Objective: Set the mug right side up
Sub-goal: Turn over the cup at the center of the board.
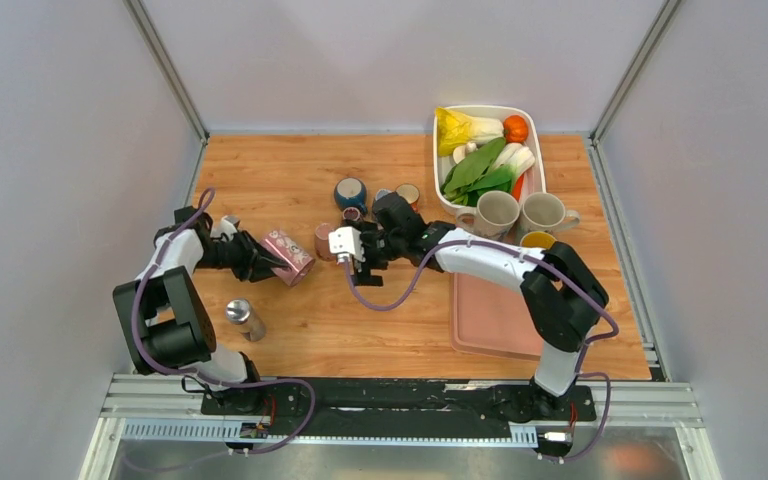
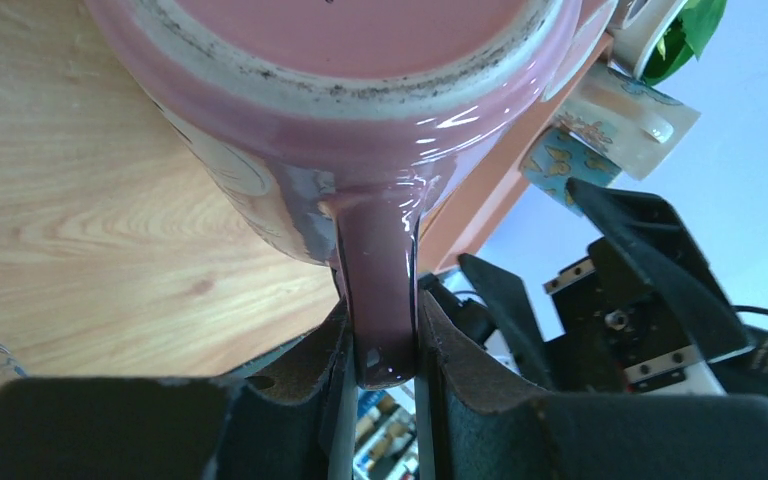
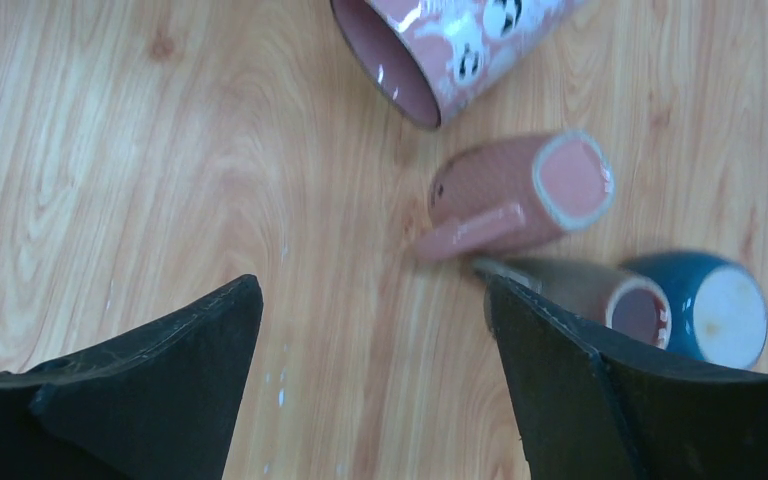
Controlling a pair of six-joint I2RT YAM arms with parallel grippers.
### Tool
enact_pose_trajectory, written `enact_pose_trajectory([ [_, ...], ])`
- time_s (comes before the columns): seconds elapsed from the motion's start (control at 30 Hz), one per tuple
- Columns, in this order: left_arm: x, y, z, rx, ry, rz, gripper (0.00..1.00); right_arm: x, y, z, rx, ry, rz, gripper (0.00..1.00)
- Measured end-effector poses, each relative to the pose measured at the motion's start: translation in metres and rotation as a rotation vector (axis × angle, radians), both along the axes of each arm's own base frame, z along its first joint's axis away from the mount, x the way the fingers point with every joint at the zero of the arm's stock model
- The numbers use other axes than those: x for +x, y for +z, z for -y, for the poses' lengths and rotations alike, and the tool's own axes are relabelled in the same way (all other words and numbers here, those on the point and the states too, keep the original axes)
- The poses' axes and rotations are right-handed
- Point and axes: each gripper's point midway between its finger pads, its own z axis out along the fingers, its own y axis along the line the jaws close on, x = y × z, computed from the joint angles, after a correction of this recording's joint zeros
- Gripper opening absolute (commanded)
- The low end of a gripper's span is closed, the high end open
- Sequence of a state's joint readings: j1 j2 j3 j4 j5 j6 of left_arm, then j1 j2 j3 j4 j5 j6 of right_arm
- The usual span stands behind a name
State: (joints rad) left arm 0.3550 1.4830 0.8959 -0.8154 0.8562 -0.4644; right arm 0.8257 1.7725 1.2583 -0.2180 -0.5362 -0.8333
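The right gripper moves down and across onto the mug's rim by the salmon cup (image 1: 313,262) next, as it lies below and to the left in the top view.
The pink patterned mug (image 1: 289,256) is held tipped on its side above the wooden table, its mouth facing the right arm. My left gripper (image 1: 260,262) is shut on the mug's handle (image 2: 380,290); in the left wrist view the handle sits pinched between both pads, and the mug's base (image 2: 360,60) fills the top of the frame. My right gripper (image 1: 352,256) hovers open just right of the mug with nothing between its fingers. In the right wrist view the mug (image 3: 450,45) shows at the top, beyond the right gripper (image 3: 375,300).
A small salmon cup (image 3: 520,195) stands upside down beside the mug, with a blue cup (image 3: 705,310) and a brown-lined cup (image 3: 600,295) close by. A white tub (image 1: 438,150) of vegetables, two beige mugs (image 1: 495,212), a pink tray (image 1: 490,320) and a metal shaker (image 1: 243,318) also stand on the table.
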Motion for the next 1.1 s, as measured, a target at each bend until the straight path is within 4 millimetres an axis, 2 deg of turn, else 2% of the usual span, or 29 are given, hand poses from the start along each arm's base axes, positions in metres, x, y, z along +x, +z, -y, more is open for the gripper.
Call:
enact_pose_trajectory([
  [0.1,-0.006,0.001,0.003,-0.047,0.004,-0.043,0.0,-0.009,-0.003,-0.024,0.03,0.042,0.042,0.89],
  [0.23,-0.014,0.0,0.012,-0.138,0.029,-0.082,0.0,-0.011,0.008,-0.05,0.105,0.066,0.108,0.89],
  [0.4,-0.035,0.0,0.034,-0.354,0.088,-0.201,0.0,-0.011,0.015,-0.062,0.185,0.083,0.149,0.89],
  [0.53,-0.035,0.006,0.039,-0.429,0.109,-0.218,0.0,-0.014,-0.003,-0.064,0.183,0.105,0.131,0.87],
  [0.67,-0.034,0.008,0.04,-0.457,0.122,-0.233,0.0,-0.019,-0.027,-0.062,0.15,0.132,0.109,0.81],
  [0.77,-0.035,0.009,0.041,-0.474,0.126,-0.242,0.0,-0.02,-0.039,-0.061,0.134,0.142,0.105,0.73],
  [0.9,-0.037,0.01,0.042,-0.491,0.13,-0.256,0.0,-0.013,-0.04,-0.067,0.156,0.112,0.122,0.6],
  [1.03,-0.039,0.011,0.043,-0.501,0.133,-0.271,0.0,-0.004,-0.035,-0.073,0.19,0.059,0.13,0.34],
  [1.1,-0.04,0.012,0.043,-0.504,0.134,-0.276,0.12,-0.001,-0.034,-0.074,0.202,0.04,0.128,0.21],
])
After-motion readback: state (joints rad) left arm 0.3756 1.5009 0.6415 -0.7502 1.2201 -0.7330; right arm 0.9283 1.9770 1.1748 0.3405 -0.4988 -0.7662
